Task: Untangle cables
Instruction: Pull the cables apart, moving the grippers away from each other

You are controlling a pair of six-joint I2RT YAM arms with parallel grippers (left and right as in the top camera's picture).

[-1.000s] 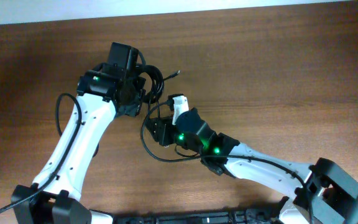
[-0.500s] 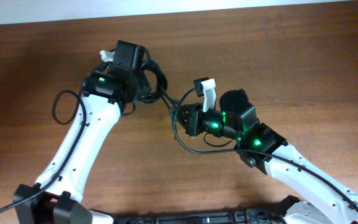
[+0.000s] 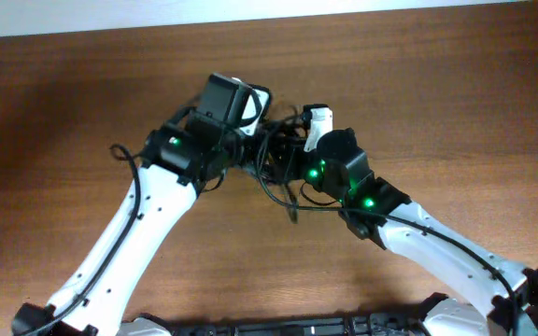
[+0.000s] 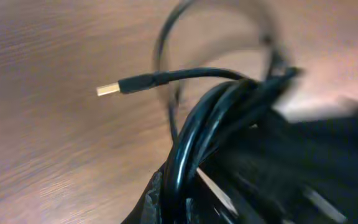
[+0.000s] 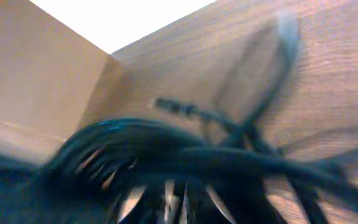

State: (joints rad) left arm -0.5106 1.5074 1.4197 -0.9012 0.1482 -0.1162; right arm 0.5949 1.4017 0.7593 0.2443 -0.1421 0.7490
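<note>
My left gripper will next draw away from the right gripper, then release the piece of cord further out to the left, as the cords hang bunched.
The cables (image 3: 281, 161) are a bunch of thin black cords held above the wooden table between my two grippers, with a loop hanging toward the front. My left gripper (image 3: 247, 119) is shut on the bunch. In the left wrist view the cords (image 4: 204, 143) rise from its jaws (image 4: 185, 208), and one gold-tipped plug (image 4: 108, 90) sticks out to the left. My right gripper (image 3: 304, 140) is close on the right. Its view is blurred, with cords (image 5: 204, 155) running across its jaws (image 5: 185, 199), which seem shut on them, and a small plug (image 5: 173, 106) behind.
The wooden table (image 3: 456, 112) runs around both arms. A pale wall edge (image 3: 250, 9) borders the far side. My two arms converge near the table's middle, the grippers almost touching.
My left gripper has moved right and my right gripper has moved right and toward the far side. They are now close together, and the cord that was stretched between them is slack and bunched.
</note>
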